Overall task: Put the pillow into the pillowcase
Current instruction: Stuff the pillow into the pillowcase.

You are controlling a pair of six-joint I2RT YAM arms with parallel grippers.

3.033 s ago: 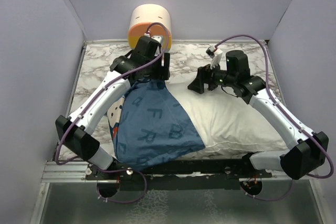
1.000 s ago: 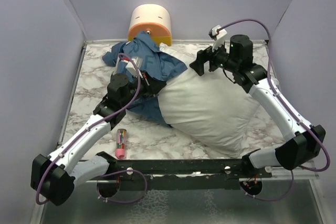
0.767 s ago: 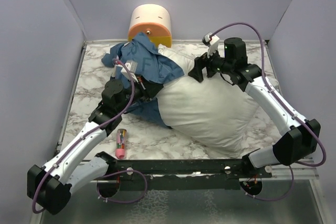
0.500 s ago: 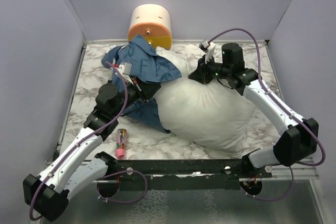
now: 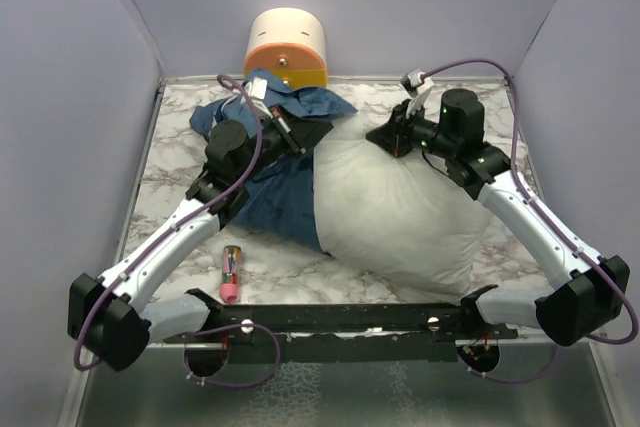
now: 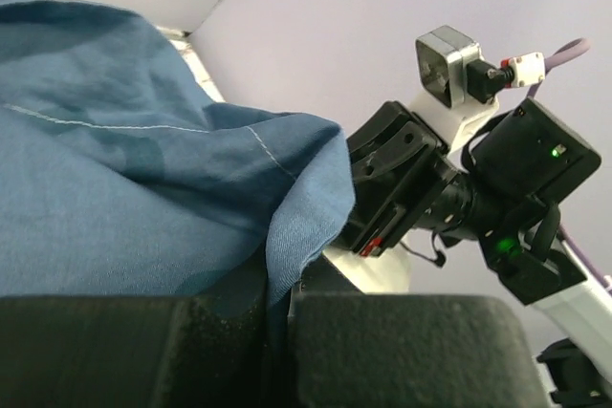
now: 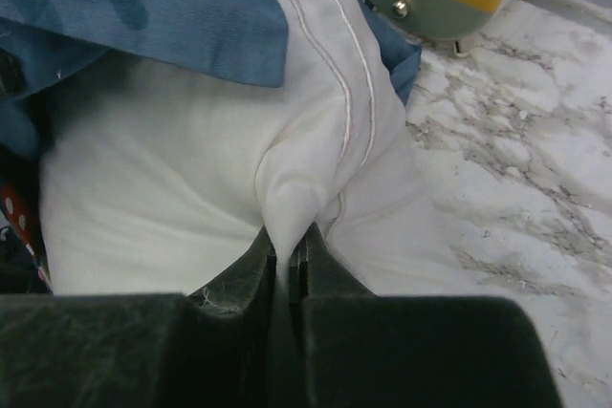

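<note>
I should next pull the pillow's pinched seam back with my right gripper to the pillow's near side and release it there. That side lies toward the base from my right gripper, beside the blue pillowcase's edge.
The plump white pillow (image 5: pixel 395 212) lies across the middle of the marble table, its far end tucked under the blue pillowcase (image 5: pixel 275 172). My right gripper (image 5: pixel 385 137) is shut on a pinch of the pillow's (image 7: pixel 191 179) seamed far edge. My left gripper (image 5: pixel 305 135) is shut on the hem of the pillowcase (image 6: pixel 115 207), holding it lifted over the pillow's far left corner. The pillowcase drapes down to the table on the left. In the left wrist view the right gripper (image 6: pixel 392 188) stands close behind the raised blue hem.
A cream-and-orange cylinder (image 5: pixel 287 47) stands at the back wall, just behind the pillowcase. A small pink tube (image 5: pixel 231 273) lies on the table (image 5: pixel 180 162) near the front left. Purple walls close in on three sides.
My right gripper has come down onto the pillow's far edge and shut on it. My left gripper carried the pillowcase hem up and toward the back right.
</note>
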